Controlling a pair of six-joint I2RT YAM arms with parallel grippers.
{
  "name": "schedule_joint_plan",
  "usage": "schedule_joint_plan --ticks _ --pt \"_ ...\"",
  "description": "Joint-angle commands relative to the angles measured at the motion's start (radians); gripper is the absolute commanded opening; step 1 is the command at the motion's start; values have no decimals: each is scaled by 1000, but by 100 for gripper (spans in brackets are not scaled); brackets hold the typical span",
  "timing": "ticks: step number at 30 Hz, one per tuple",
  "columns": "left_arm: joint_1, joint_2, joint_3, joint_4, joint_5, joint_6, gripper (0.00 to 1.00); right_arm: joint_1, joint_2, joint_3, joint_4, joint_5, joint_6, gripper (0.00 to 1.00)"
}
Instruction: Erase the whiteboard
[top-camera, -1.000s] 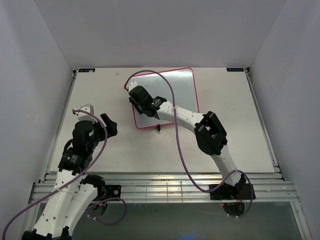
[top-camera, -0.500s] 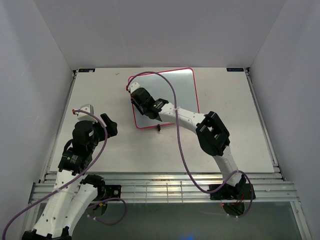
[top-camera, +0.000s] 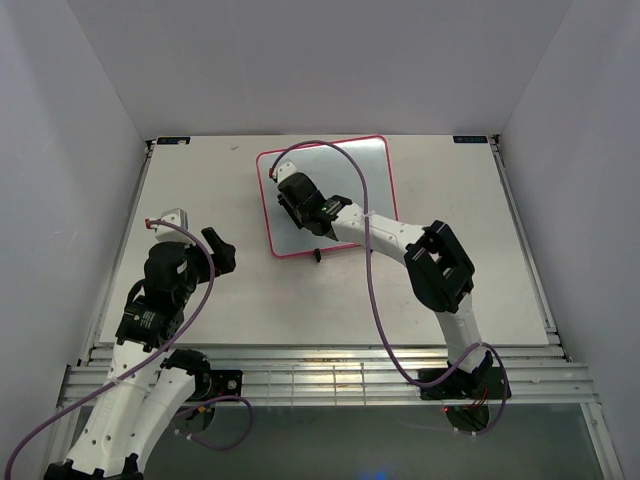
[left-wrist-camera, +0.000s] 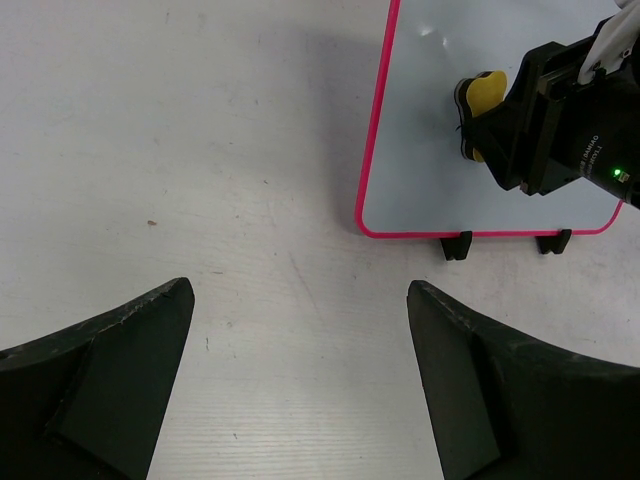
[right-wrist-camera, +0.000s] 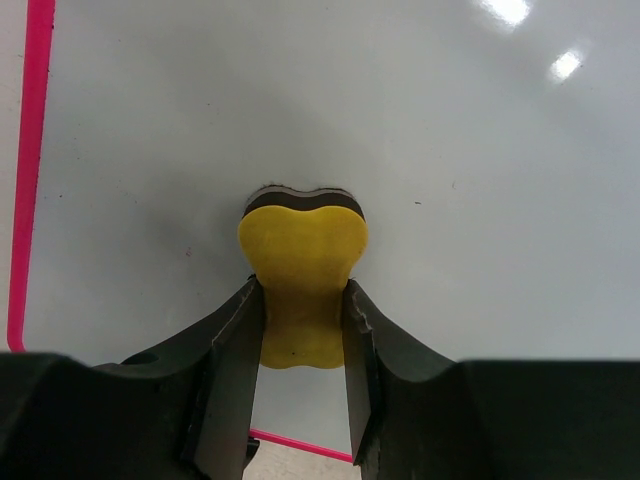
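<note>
I will next lift my right gripper off the whiteboard (top-camera: 350, 170), swing it back and lower it to release, because there is bare tabletop back and to its right in the top view.
The whiteboard (top-camera: 350, 170), white with a thin pink-red frame, lies on the table at the middle back. My right gripper (top-camera: 292, 190) hangs over its left part, shut on a small yellow eraser (right-wrist-camera: 303, 270) with a dark underside that presses on the board (right-wrist-camera: 450, 120). The left wrist view shows the same eraser (left-wrist-camera: 482, 95) on the board (left-wrist-camera: 420, 170), near its left edge. My left gripper (left-wrist-camera: 300, 290) stands open over bare table to the board's left, nothing between its fingers. Only faint specks show on the board.
Two small black clip feet (left-wrist-camera: 457, 245) stick out from the board's near edge. White walls close in the table on three sides. A purple cable (top-camera: 360, 270) loops over the right arm and across the board.
My right gripper has slid the eraser a little to the right across the board's left part. The left arm has not moved.
</note>
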Motion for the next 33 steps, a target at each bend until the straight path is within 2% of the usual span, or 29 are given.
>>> schedule_joint_plan --ticks 1,10,25,28,31,33 --pt "-2 -10 -5 27 7 10 98 6 -11 4 -6 -16 17 27" --pt "-2 -16 -5 27 10 10 98 42 45 73 -115 -11 43 26" --pt "-2 -27 -6 30 15 11 98 82 109 168 -203 -30 43 26" --pt "-2 -29 -6 31 15 13 98 92 77 127 -195 -100 45 25" --pt "-2 -30 -6 31 16 13 98 94 -55 35 -100 -228 57 25" --pt "-2 -33 -6 30 10 13 98 92 -197 -58 -79 -240 63 25"
